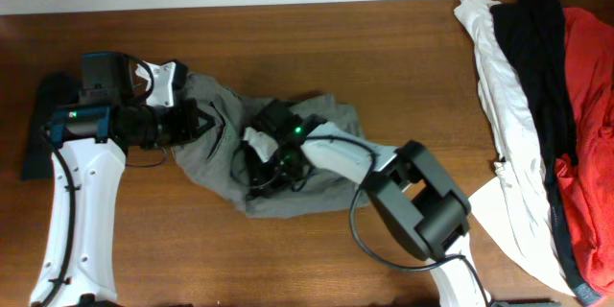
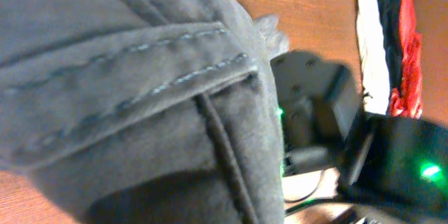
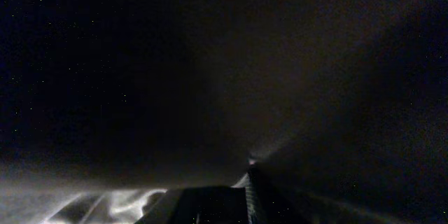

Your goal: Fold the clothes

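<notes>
I need to move the garment's end that I hold to the right in the overhead view first with my left gripper, to get it over the garment's middle.
The clothes (image 1: 305,188), one grey-khaki trouser-like garment, lie crumpled in the middle of the table. My left gripper (image 1: 205,121) is shut on the garment's left part, and the cloth bunches round its tip. In the left wrist view the stitched seams of the clothes (image 2: 140,77) fill the frame and hide the fingers. My right gripper (image 1: 261,157) is pushed into the folds at the garment's middle. The right wrist view is almost black under the cloth. Only a dark finger (image 3: 210,206) shows there, so how its jaws stand is hidden.
A small dark charcoal folded garment (image 1: 38,120) lies at the left edge behind my left arm. White (image 1: 499,86), black (image 1: 542,48) and red (image 1: 590,115) garments are piled along the right side. The right arm's black body (image 2: 329,112) sits close beside the left wrist.
</notes>
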Robot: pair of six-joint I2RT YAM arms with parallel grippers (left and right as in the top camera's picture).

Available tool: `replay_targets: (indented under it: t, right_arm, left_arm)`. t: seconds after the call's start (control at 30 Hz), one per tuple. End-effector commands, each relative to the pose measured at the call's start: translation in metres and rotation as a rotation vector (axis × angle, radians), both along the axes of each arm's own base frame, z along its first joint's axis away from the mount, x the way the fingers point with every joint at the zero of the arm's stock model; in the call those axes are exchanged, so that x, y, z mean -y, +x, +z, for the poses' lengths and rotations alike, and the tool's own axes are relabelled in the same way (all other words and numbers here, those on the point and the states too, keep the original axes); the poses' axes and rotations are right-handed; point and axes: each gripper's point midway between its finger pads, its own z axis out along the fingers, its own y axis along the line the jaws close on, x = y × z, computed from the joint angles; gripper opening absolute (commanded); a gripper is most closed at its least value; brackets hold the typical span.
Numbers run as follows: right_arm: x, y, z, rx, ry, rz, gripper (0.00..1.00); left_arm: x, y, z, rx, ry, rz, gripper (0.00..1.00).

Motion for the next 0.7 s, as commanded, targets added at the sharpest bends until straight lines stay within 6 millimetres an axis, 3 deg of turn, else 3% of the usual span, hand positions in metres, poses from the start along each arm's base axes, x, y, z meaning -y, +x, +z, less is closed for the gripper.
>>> replay_targets:
  t: [0.0,0.17,0.27,0.43,0.57,0.67]
  right_arm:
    - [0.037,0.047,0.053,0.168,-0.03,-0.077,0.29]
    - [0.11,0.079,0.104,0.261,-0.134,-0.246,0.32]
    - [0.154,0.084,0.111,0.24,-0.212,-0.33,0.33]
    - [0.215,0.081,0.088,0.143,-0.378,-0.423,0.34]
    - [0.241,0.074,0.059,0.064,-0.436,-0.462,0.34]
    - [0.247,0.069,0.04,0.035,-0.45,-0.467,0.34]
  left_arm:
    - [0.007,0.0,0.02,0.074,0.037,-0.032,0.0]
    - [0.016,-0.001,0.017,0.073,0.068,-0.059,0.0]
    - [0.015,-0.001,0.015,0.075,0.094,-0.055,0.0]
    - [0.016,0.0,0.015,0.079,0.093,-0.058,0.0]
    - [0.028,0.001,0.017,0.098,0.092,-0.092,0.0]
    - [0.041,0.002,0.019,0.118,0.086,-0.118,0.0]
